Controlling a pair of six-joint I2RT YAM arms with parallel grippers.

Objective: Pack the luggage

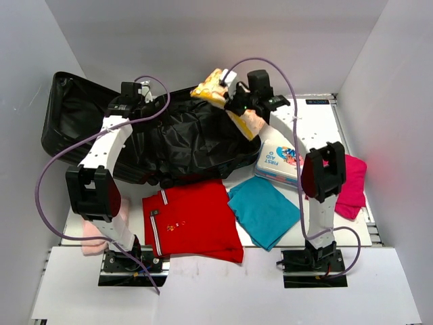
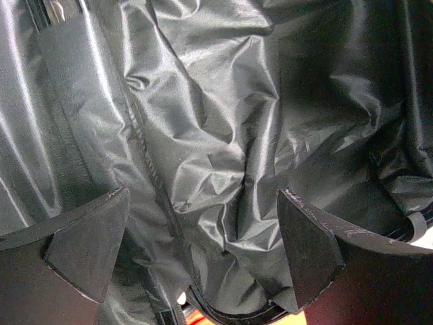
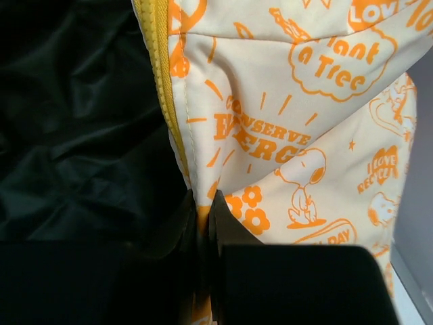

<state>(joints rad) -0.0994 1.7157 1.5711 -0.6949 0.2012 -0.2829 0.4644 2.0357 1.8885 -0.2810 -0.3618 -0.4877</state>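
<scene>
The pouch will go down next with my right gripper, to the gripper's left in the top view, onto the suitcase's empty lining below it, and my right gripper will release the pouch there.
The luggage is a big black suitcase lying open at the back left, its shiny black lining crumpled. My left gripper hovers over that lining, wide open, with nothing between its fingers. My right gripper is shut on a cream pouch with orange cartoon print and a yellow zipper. The pouch hangs above the suitcase's right rim.
On the table in front of the suitcase lie a red shirt, a teal cloth, a first-aid tin, a magenta cloth at the right and a pink cloth by the left arm's base. White walls stand close on both sides.
</scene>
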